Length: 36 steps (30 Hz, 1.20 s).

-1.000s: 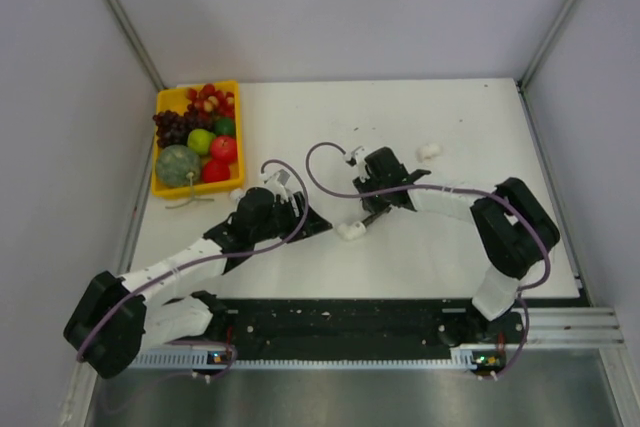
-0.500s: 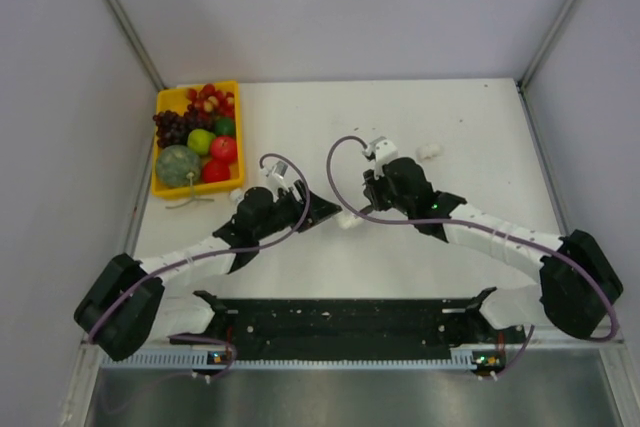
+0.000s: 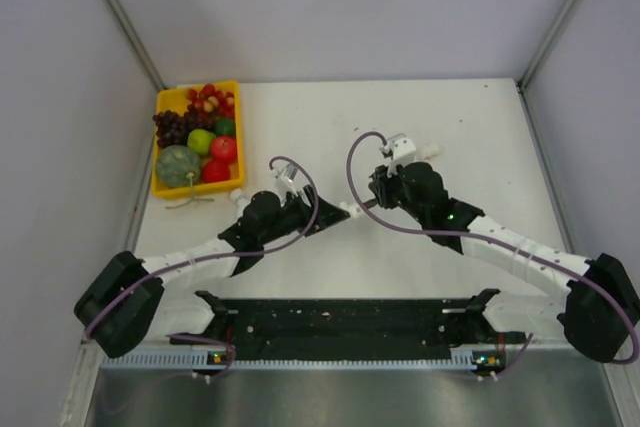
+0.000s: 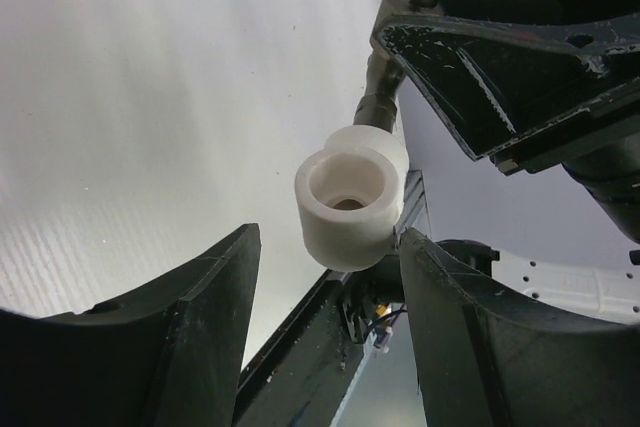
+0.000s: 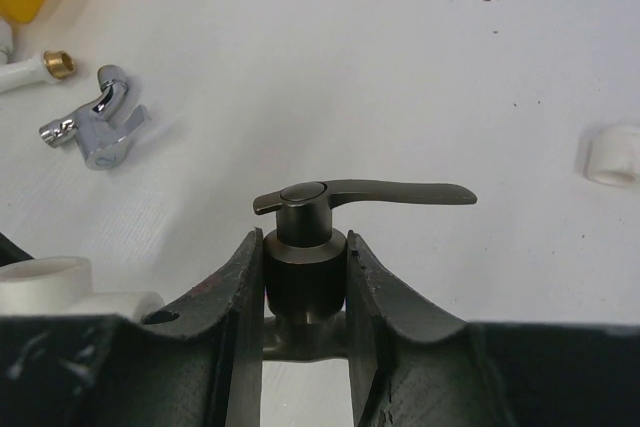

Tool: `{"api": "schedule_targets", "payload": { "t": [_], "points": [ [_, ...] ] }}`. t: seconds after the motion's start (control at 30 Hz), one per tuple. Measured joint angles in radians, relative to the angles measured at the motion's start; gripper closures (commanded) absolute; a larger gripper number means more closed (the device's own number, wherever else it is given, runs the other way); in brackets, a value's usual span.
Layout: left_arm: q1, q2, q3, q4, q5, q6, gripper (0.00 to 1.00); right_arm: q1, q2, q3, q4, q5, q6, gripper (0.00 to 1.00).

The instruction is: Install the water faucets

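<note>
My left gripper moves a little toward the dark grey faucet [image 5: 305,209] next and closes around the fitting's open end [image 5: 44,284], since the white fitting sits between its fingers.
My right gripper [image 5: 305,247] is shut on the body of the dark grey faucet [image 5: 305,209], whose lever handle points right. In the top view the right gripper [image 3: 378,197] holds it above the table's middle. A white plastic fitting [image 4: 348,205] sits on the faucet's stem [image 4: 378,97]. My left gripper [image 4: 330,267] is open, and the fitting lies between its fingertips, against the right finger [image 4: 440,287]. The silvery faucet [image 5: 95,132] and the white-bodied faucet with a brass end [image 5: 30,69] lie on the table. A second white fitting [image 5: 612,154] lies to the right.
The yellow tray [image 3: 160,187] of toy fruit stands at the back left. The loose white fitting [image 3: 430,150] lies behind the right gripper. Grey walls close in the table on three sides. A black rail [image 3: 350,322] runs along the near edge.
The right arm has lifted the dark faucet with its white fitting well above the table. The left gripper has moved to the right.
</note>
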Motion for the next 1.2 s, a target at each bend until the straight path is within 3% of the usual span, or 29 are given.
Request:
{"api": "schedule_targets", "payload": {
  "t": [0.2,0.47,0.7,0.77,0.9,1.0,1.2],
  "points": [
    [-0.038,0.002,0.008,0.047,-0.007,0.018,0.45,0.019,-0.01,-0.017,0.014,0.012,0.023,1.0],
    [-0.042,0.045,0.034,0.113,-0.002,0.052,1.0,0.023,-0.059,-0.041,0.035,0.055,0.046,1.0],
    [-0.042,0.056,0.032,0.171,0.019,0.126,1.0,0.022,-0.09,-0.045,0.019,0.069,0.069,0.98],
    [-0.042,0.042,0.029,0.172,0.029,0.181,1.0,0.021,-0.099,-0.04,-0.01,0.06,0.089,0.87],
    [-0.023,-0.023,0.025,0.141,0.078,0.297,1.0,-0.005,-0.127,0.014,-0.11,-0.033,0.137,0.49],
    [0.017,-0.084,0.032,0.097,0.117,0.359,1.0,-0.024,-0.176,0.05,-0.154,-0.128,0.149,0.3],
    [0.168,-0.134,0.067,0.0,0.219,0.383,1.0,-0.027,-0.323,0.1,-0.185,-0.346,-0.038,0.16]
  ]
}}
